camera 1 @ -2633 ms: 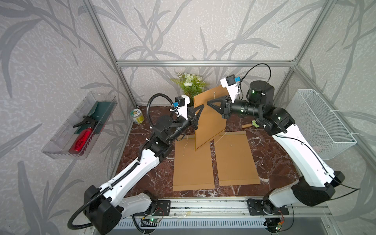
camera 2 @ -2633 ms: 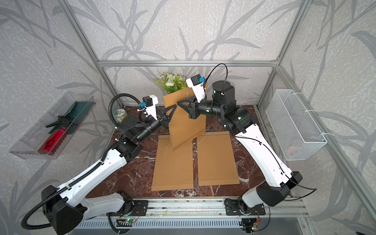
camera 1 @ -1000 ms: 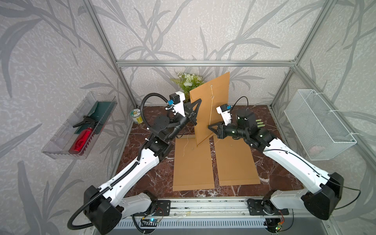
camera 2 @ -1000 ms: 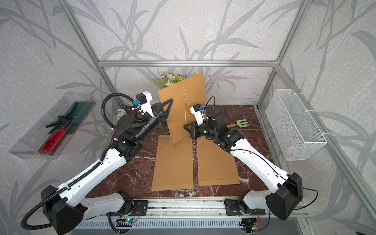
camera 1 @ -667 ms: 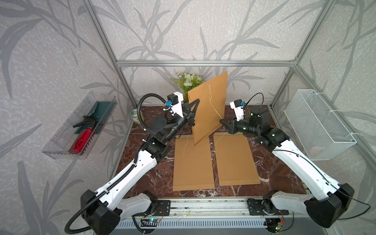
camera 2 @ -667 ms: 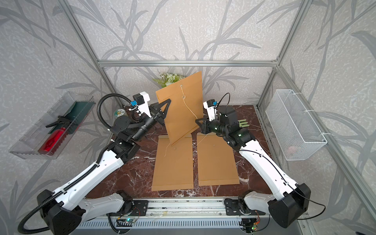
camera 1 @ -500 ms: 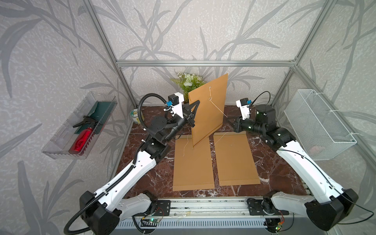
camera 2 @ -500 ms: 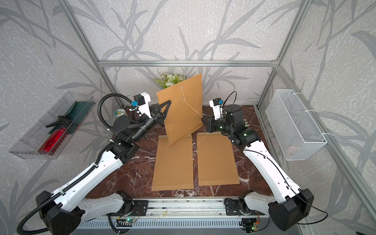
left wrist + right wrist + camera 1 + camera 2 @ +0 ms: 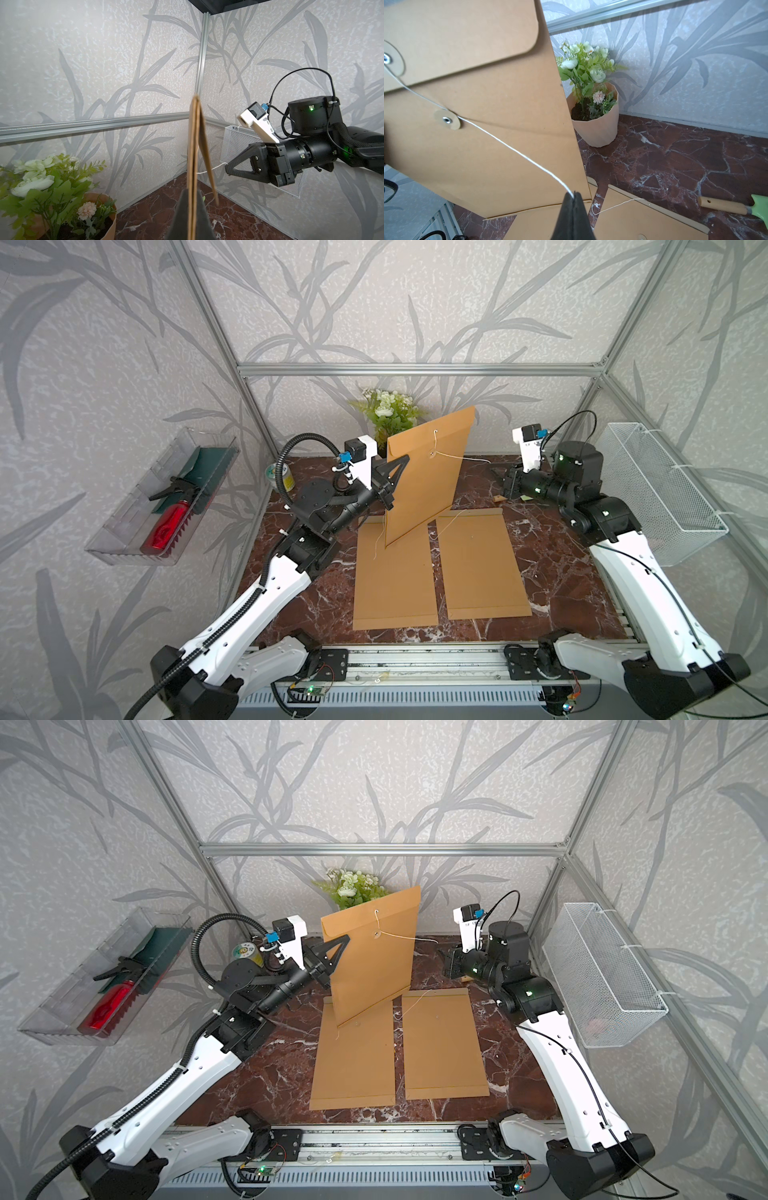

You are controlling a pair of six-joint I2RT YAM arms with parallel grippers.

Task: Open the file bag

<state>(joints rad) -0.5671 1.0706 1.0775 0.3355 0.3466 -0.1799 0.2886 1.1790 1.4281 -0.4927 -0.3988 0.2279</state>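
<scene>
The string still runs by the lower button (image 9: 432, 453) (image 9: 447, 120) to my right gripper, so my right gripper will next lift and draw back a little, slip the string off that button and let go of the string.
A brown file bag (image 9: 424, 481) (image 9: 374, 965) stands upright and tilted above the table. My left gripper (image 9: 404, 458) (image 9: 345, 938) (image 9: 192, 192) is shut on its side edge. A white string (image 9: 517, 152) (image 9: 461, 457) runs from the flap's button (image 9: 387, 59) past the lower button (image 9: 447, 120), slightly slack, out to the right. My right gripper (image 9: 574, 194) (image 9: 493, 467) (image 9: 227, 167) is shut on the string's end, well clear of the bag. In the left wrist view the flap (image 9: 207, 158) hangs slightly away from the bag's body.
Two more brown file bags (image 9: 395, 572) (image 9: 482, 560) lie flat side by side on the marble table (image 9: 552, 572). A flower pot (image 9: 596, 128) stands at the back and a small garden fork (image 9: 733, 205) lies nearby. A wire basket (image 9: 660, 489) hangs right, a plastic tray (image 9: 166, 497) left.
My right gripper has swung away to the right with the string, drawing it out slightly slack from the bag. The left gripper still holds the bag upright, barely moved.
</scene>
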